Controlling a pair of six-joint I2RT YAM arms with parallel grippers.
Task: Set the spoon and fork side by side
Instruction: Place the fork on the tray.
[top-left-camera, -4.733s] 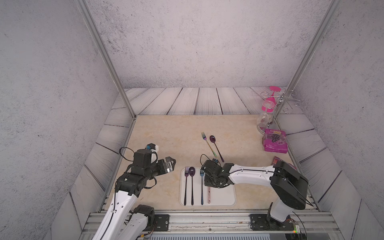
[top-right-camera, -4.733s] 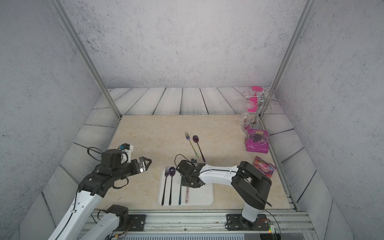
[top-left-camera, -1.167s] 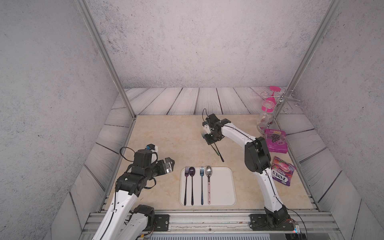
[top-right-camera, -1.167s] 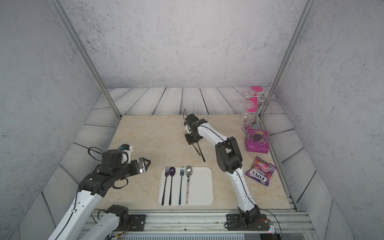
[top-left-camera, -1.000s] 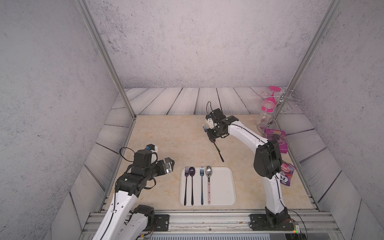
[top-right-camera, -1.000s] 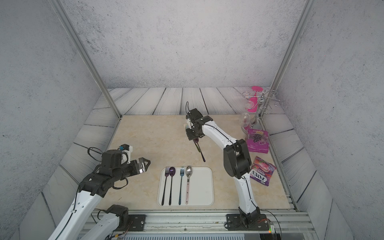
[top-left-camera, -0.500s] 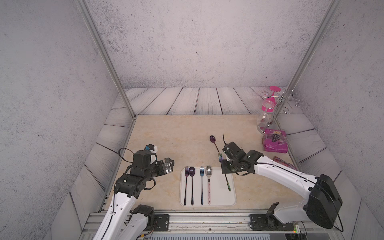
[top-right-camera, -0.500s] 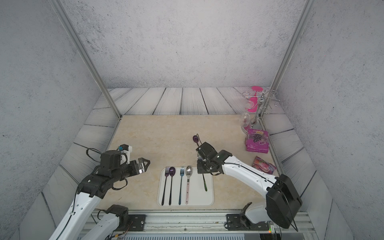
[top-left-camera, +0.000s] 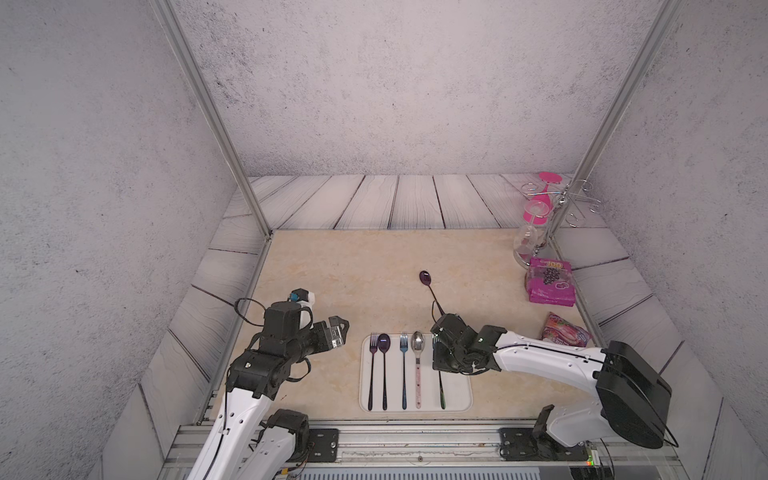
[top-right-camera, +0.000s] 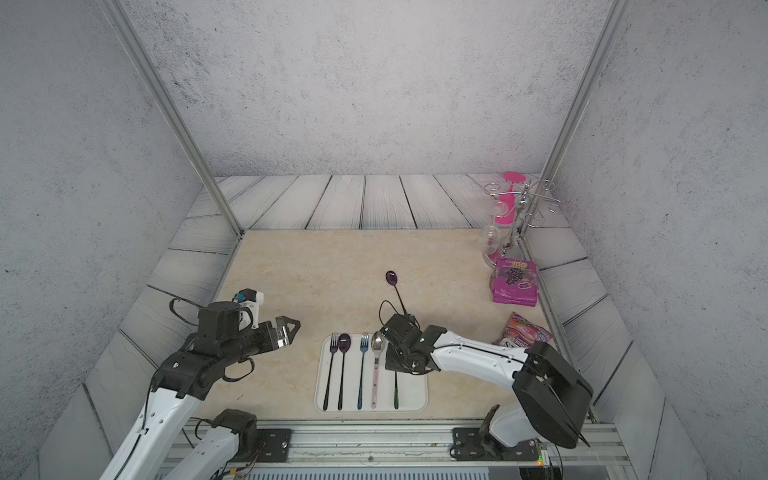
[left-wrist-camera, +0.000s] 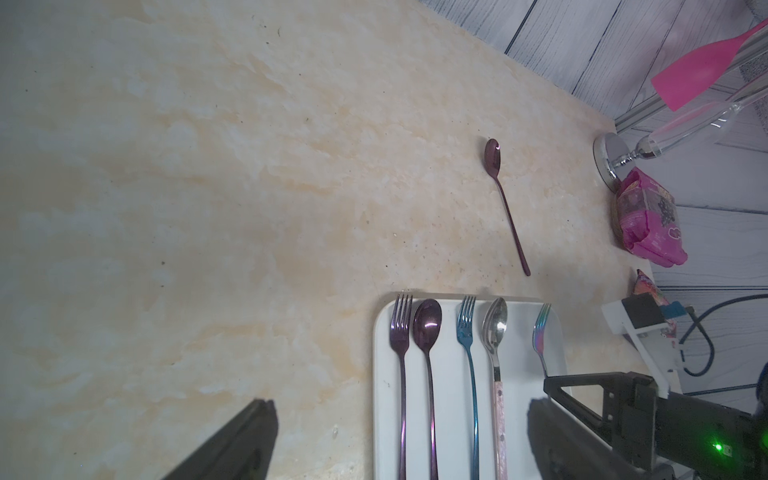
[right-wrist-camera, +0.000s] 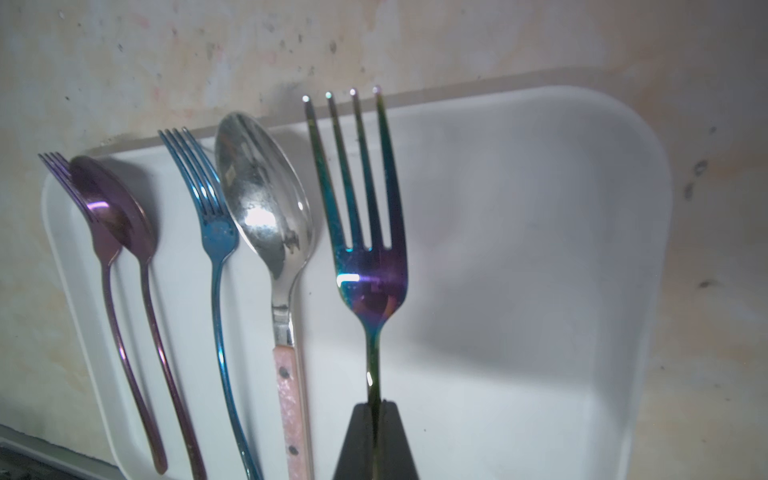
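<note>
The part of the tray beside the spoon's pink handle is empty, so my right gripper will next go down toward the silver spoon and release the iridescent fork (top-left-camera: 441, 390) there.
My right gripper (top-left-camera: 439, 366) (top-right-camera: 392, 362) (right-wrist-camera: 376, 405) is shut on the handle of an iridescent fork (right-wrist-camera: 370, 270) (top-left-camera: 441, 390) (top-right-camera: 395, 390). It holds the fork low over the white tray (top-left-camera: 461, 399) (top-right-camera: 415, 395) (right-wrist-camera: 519, 249), just right of a silver spoon with a pink handle (right-wrist-camera: 266, 199) (left-wrist-camera: 495, 328). A loose purple spoon (top-left-camera: 424, 277) (top-right-camera: 391, 276) (left-wrist-camera: 493, 151) lies on the table beyond the tray. My left gripper (top-left-camera: 338, 330) (top-right-camera: 286, 330) (left-wrist-camera: 399, 405) hovers open and empty left of the tray.
The tray also holds a purple fork (left-wrist-camera: 400, 328), a purple spoon (left-wrist-camera: 428, 324) and a blue fork (left-wrist-camera: 466, 324), lined up. A pink packet (top-left-camera: 550, 284), a candy bag (top-left-camera: 565, 334) and a glass rack (top-left-camera: 540, 208) stand along the right edge.
My right arm has carried the fork from beside the loose purple spoon back to the tray, beside the silver spoon. The left arm has stayed put.
</note>
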